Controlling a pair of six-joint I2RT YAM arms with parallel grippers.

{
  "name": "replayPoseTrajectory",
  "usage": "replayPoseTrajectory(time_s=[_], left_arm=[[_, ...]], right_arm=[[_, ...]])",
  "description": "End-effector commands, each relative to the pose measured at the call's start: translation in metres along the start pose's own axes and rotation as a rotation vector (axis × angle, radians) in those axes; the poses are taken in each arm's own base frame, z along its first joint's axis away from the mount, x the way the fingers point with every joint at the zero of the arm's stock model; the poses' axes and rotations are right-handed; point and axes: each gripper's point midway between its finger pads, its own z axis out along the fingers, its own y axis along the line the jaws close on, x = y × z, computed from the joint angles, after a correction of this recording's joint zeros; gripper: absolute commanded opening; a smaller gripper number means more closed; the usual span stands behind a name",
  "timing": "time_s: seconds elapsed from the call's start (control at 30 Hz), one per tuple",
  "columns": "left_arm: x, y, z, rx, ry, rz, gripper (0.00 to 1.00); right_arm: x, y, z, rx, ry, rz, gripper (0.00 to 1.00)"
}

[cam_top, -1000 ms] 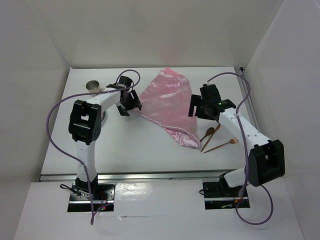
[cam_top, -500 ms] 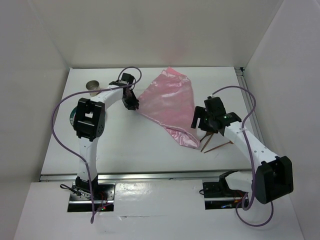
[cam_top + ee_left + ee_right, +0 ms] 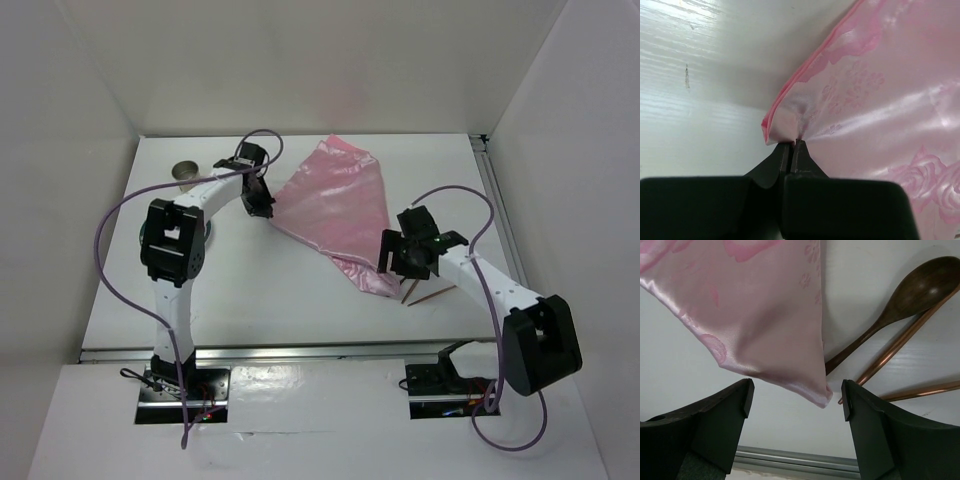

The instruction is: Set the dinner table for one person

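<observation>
I will next lift the corner of the cloth in my left gripper high above the tabletop (image 3: 220, 153) and let it go up in the air, because the cloth is slanted.
On the white dinner table (image 3: 260, 300) lies a shiny pink cloth (image 3: 335, 205) with a rose pattern. My left gripper (image 3: 262, 207) is shut on the cloth's left corner (image 3: 782, 125), the fabric pinched between its black fingertips (image 3: 792, 145). My right gripper (image 3: 396, 264) stands open over the cloth's near corner (image 3: 815, 390), one finger on each side of it and nothing gripped. A brown wooden spoon (image 3: 905, 300) and two copper utensils (image 3: 895, 347) lie just right of that corner, the spoon's handle end tucked under the cloth.
A small metal cup (image 3: 186, 172) stands at the far left of the table. A metal rail (image 3: 790, 457) runs along the table's near edge, close below the right gripper. White walls enclose the table on three sides.
The left gripper has closed on the cloth's left corner. The right arm has swung nearer and lower, from beyond the utensils to the cloth's near corner.
</observation>
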Motion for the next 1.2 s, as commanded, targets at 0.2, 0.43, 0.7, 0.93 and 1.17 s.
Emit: replayPoseTrajectory(time_s=[0.2, 0.43, 0.7, 0.93, 1.17], left_arm=[[-0.032, -0.02, -0.058, 0.079, -0.077, 0.081, 0.0], [-0.048, -0.039, -0.082, 0.136, -0.108, 0.108, 0.0], [-0.085, -0.054, -0.14, 0.208, -0.21, 0.122, 0.0], [-0.12, -0.056, -0.247, 0.361, -0.367, 0.106, 0.0], [-0.114, -0.029, -0.346, 0.447, -0.489, 0.103, 0.0]], right_arm=[[-0.003, 0.016, 0.014, -0.036, 0.0, -0.104, 0.77], [0.003, 0.02, 0.03, -0.048, 0.039, -0.125, 0.52], [-0.05, 0.027, -0.012, -0.001, -0.119, -0.113, 0.0], [-0.128, 0.06, -0.103, -0.081, -0.364, -0.181, 0.0], [-0.158, 0.07, -0.192, -0.145, -0.537, -0.227, 0.0]])
